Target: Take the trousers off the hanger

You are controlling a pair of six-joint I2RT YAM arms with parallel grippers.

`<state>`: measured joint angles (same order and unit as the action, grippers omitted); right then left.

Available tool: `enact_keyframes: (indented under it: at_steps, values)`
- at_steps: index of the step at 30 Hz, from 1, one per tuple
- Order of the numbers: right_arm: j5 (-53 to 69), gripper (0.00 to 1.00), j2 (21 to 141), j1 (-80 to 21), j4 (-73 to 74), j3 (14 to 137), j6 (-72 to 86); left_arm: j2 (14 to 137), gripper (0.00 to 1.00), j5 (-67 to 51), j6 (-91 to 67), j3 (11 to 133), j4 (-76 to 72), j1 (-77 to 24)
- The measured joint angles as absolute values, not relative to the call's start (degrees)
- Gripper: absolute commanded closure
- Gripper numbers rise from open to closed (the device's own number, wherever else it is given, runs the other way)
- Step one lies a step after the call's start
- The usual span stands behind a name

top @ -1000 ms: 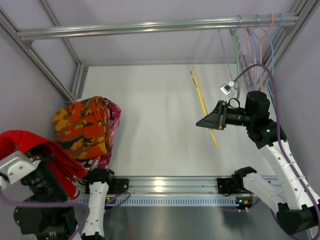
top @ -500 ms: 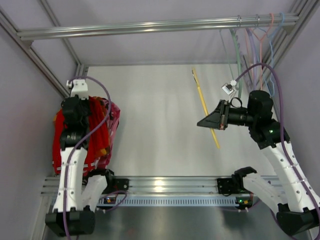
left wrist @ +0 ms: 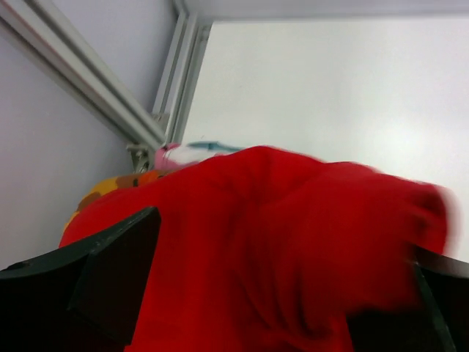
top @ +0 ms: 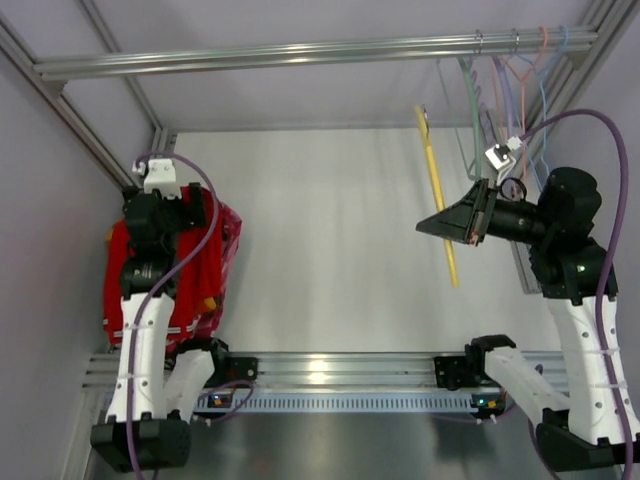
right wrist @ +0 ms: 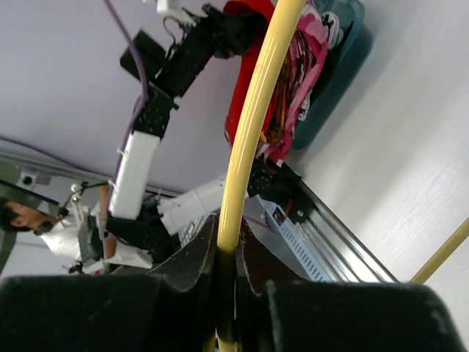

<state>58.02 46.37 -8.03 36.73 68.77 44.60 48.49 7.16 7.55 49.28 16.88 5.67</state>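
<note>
The right gripper moves up and outward next, hangs the yellow hanger [top: 437, 195] on the metal bar beside the pale hangers and releases it, since the hanger is bare.
The red trousers [top: 200, 275] lie heaped on the cloth pile at the left, off the hanger. In the left wrist view they fill the space below and between my fingers as blurred red trousers [left wrist: 293, 242]. My left gripper [top: 190, 220] hovers right over them, open, its jaws spread wide [left wrist: 286, 246]. The thin yellow hanger [top: 437, 195] hangs bare in the air at the right, slanting down. My right gripper [top: 470, 222] is shut on the hanger's bar [right wrist: 256, 95], which runs up from between the pinched fingers [right wrist: 229, 235].
An orange camouflage cloth [left wrist: 110, 183] and a pink cloth [top: 230, 225] lie under the trousers. Several pale hangers [top: 510, 90] hang from the metal rail [top: 320, 50] at the top right. A frame post [top: 70, 110] runs along the left wall.
My left arm swung from the near left corner out over the cloth pile with the trousers and its jaws opened. My right arm carried the hanger up and to the right.
</note>
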Motion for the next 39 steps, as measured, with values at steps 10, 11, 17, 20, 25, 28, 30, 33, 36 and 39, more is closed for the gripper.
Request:
enact_keyframes:
  at_steps: [10,11,17,20,25,28,30,33,36,39]
  values:
    - [58.33,1.00,57.93,0.40,37.71,87.99,58.94,34.72,0.02,-1.13,2.44,59.35,18.74,5.54]
    - [58.22,1.00,59.31,1.34,37.80,89.76,60.86,34.04,0.01,-1.39,2.17,59.46,18.79,5.54]
    - [58.52,1.00,66.76,4.29,37.56,95.46,69.34,34.04,0.01,-1.91,0.69,59.48,21.21,5.54]
    - [59.90,1.00,69.69,4.64,34.94,96.12,71.81,34.30,0.01,-1.89,-0.36,59.48,21.93,5.54]
    - [62.11,1.00,72.20,4.62,30.50,97.65,77.30,34.13,0.02,-1.65,-1.65,59.29,22.83,5.54]
    - [63.13,1.00,72.20,3.46,30.17,97.65,80.07,33.71,0.02,-1.45,-1.87,58.76,23.27,5.54]
    - [63.22,1.00,71.92,2.31,30.13,97.65,80.64,33.65,0.01,-1.37,-1.89,58.70,23.53,5.54]
    - [63.40,1.00,70.50,1.21,30.83,97.62,81.17,33.65,0.01,-1.23,-2.07,58.70,23.62,5.54]
    - [63.51,1.00,68.23,1.13,31.22,97.71,81.03,33.67,0.02,-1.23,-2.52,58.70,23.62,5.54]
    - [63.40,1.00,66.85,1.13,31.94,100.12,80.44,33.67,0.02,-1.23,-3.07,58.70,23.62,5.54]
